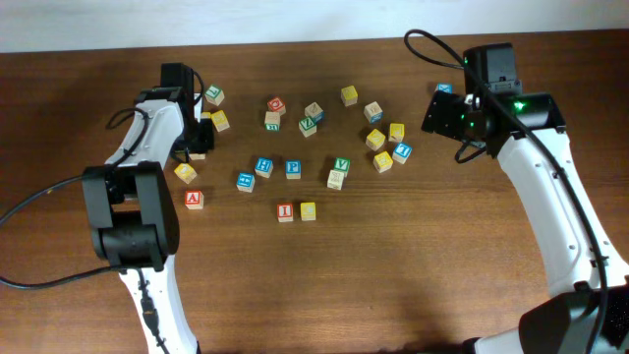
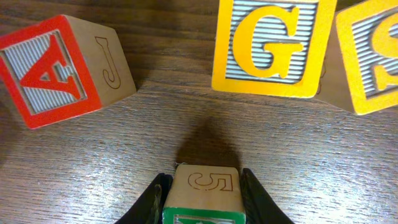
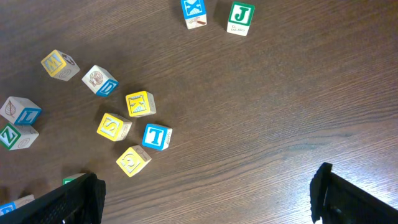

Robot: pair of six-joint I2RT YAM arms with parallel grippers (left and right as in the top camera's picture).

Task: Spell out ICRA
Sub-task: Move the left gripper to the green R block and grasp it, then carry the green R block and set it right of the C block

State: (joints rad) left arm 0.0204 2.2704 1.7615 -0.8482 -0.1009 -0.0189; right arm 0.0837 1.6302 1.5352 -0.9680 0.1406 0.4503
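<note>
The left gripper will go up, to the right in the overhead view, then down to bare wood past the yellow cube, because the red I's row ends there.
My left gripper (image 1: 197,141) is at the far left of the table, its jaws closed on both sides of a wooden cube (image 2: 202,190). That cube has a green-framed top face and a 5 on its side. The red A cube (image 1: 194,199) lies just ahead of it, tilted (image 2: 56,68). The red I cube (image 1: 285,211) and a yellow cube (image 1: 308,210) stand side by side in the middle front. The green R is the cube in my left gripper. My right gripper (image 1: 447,113) hangs open above bare wood (image 3: 205,199).
A yellow G cube (image 2: 273,46) and a yellow S cube (image 2: 373,56) sit close ahead of the left jaws. Several other letter cubes are scattered across the table's middle, among them a blue T (image 3: 155,135), a yellow K (image 3: 140,104) and a green J (image 3: 240,17).
</note>
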